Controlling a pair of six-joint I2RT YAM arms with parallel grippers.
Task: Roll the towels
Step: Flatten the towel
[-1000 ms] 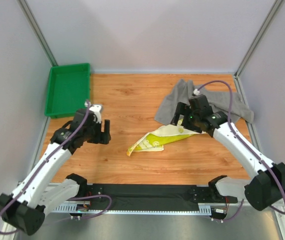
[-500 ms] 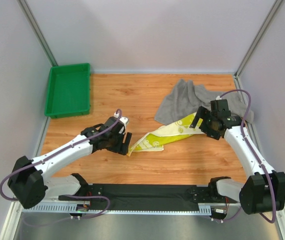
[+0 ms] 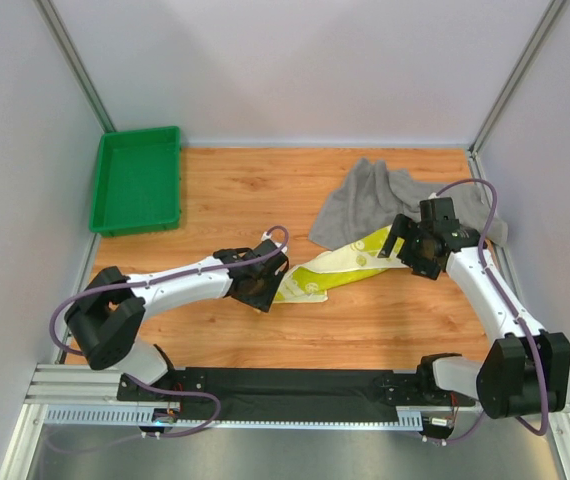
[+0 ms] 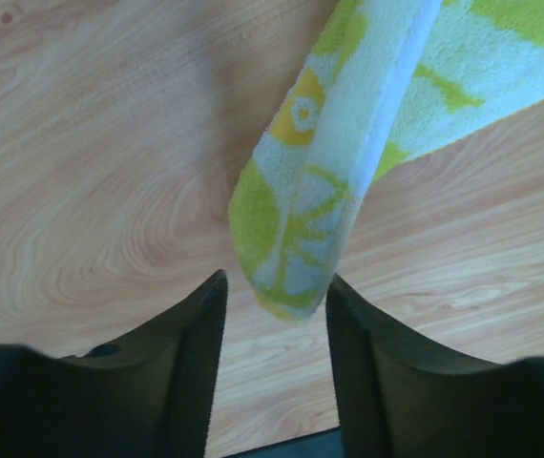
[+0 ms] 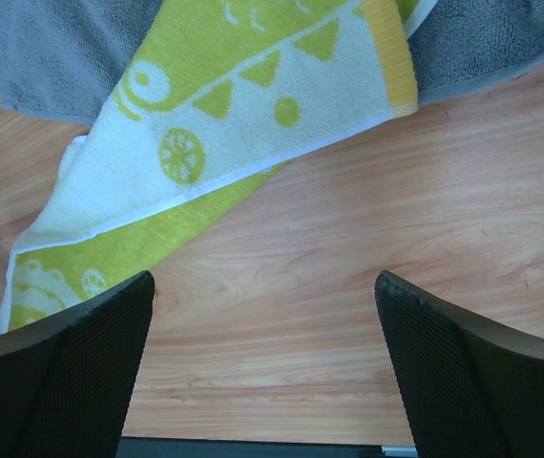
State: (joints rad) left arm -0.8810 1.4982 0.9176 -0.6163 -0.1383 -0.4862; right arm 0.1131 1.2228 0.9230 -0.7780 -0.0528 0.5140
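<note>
Next, my right gripper will lower to its right in the wrist view onto the printed towel's yellow corner [image 3: 401,264] [image 5: 403,101], which lies below, edging bare wood.
The small white-yellow towel [image 3: 330,270] with a green-yellow print lies crumpled in a long diagonal strip mid-table. Its right end overlaps the grey towel [image 3: 365,195], which is bunched at the back right. My left gripper [image 3: 265,291] is at the strip's lower-left tip. In the left wrist view that tip [image 4: 296,239] reaches in between the half-open fingers [image 4: 196,363], with gaps on both sides. My right gripper [image 3: 397,243] hovers wide open by the strip's right end. The printed towel [image 5: 243,105] and the grey towel [image 5: 43,57] lie beyond its fingers, with only bare wood between them.
A green tray [image 3: 137,185] sits at the back left corner. Grey walls and metal posts enclose the wooden table [image 3: 235,190]. A black strip [image 3: 285,385] runs along the near edge between the arm bases.
My left arm swung right across the table to the printed towel's left tip, its jaws narrowing. The right gripper pulled back to the right off the towel, then held still.
</note>
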